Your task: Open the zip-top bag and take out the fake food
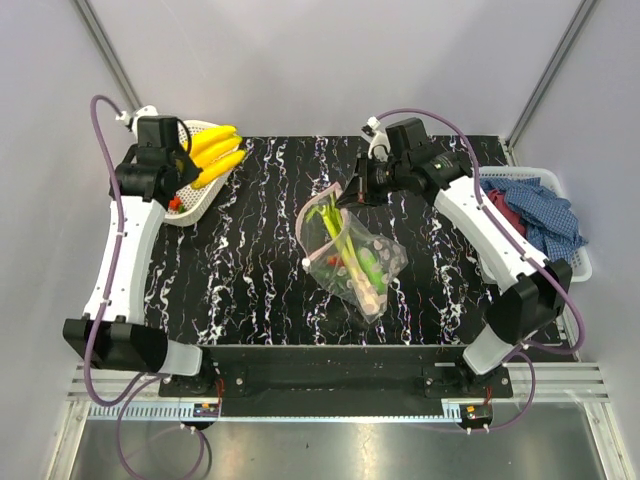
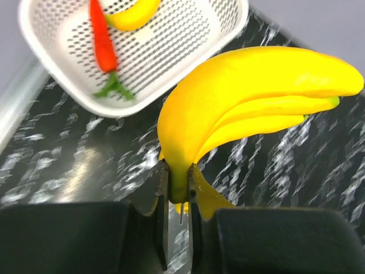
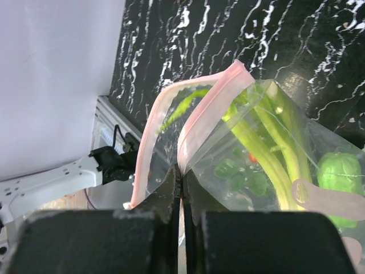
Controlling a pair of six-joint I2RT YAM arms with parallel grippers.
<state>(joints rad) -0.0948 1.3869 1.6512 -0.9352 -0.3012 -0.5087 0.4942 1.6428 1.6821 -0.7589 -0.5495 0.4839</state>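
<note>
I need to move my left gripper over the inside of the white mesh basket next, lower the bunch and release the stem, as the bananas still stick out past the basket's rim.
The clear zip-top bag lies mid-table, its pink zip strip parted open. Inside are a green-white leek, a green piece and small red bits. My right gripper is shut on the bag's edge by the zip strip, at the bag's far end. My left gripper is shut on the stem of a yellow banana bunch, held above the table beside the white mesh basket; in the top view the bananas hang over the basket's rim.
The white mesh basket at the far left holds a red chili and a yellow piece. A white bin with blue checked cloth stands at the right edge. The table is black marble-patterned.
</note>
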